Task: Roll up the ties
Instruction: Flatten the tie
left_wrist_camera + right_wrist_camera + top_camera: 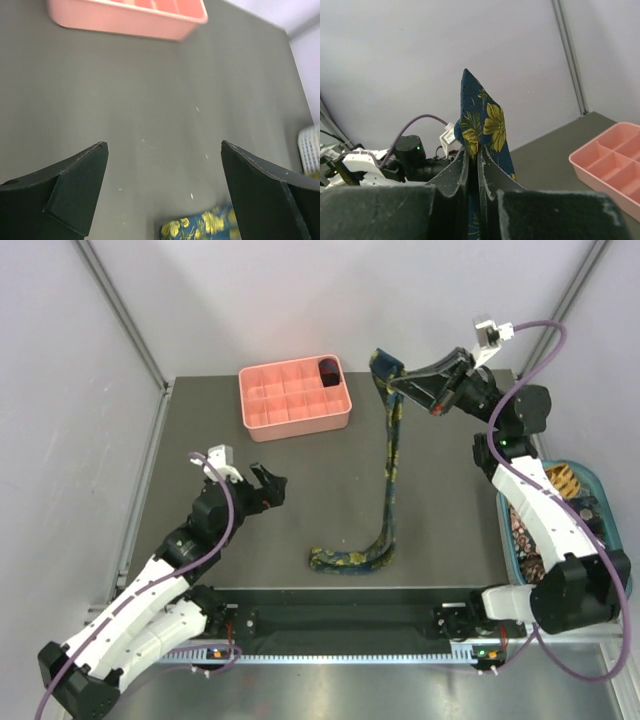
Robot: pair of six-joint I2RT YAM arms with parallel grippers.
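Note:
The robot holds only the tie's far end, so its left gripper will next move down, back and to the right in the top view, onto the tie's near end.
A navy tie with yellow flowers (390,470) runs from the table's back down to the front, where its end curls left (330,561). My right gripper (400,383) is shut on its far end and holds it lifted. In the right wrist view the pointed tip (485,115) sticks up from between the closed fingers (455,170). My left gripper (272,485) is open with nothing in it, left of the tie. In its wrist view the tie's near end (200,225) lies just below the wide gap between the fingers (75,185).
A salmon-pink grid tray (262,405) stands at the back centre, with a dark coil (328,371) in its far right compartment. A teal basket (600,485) off the table's right edge holds more ties (562,480). The right arm reaches over it.

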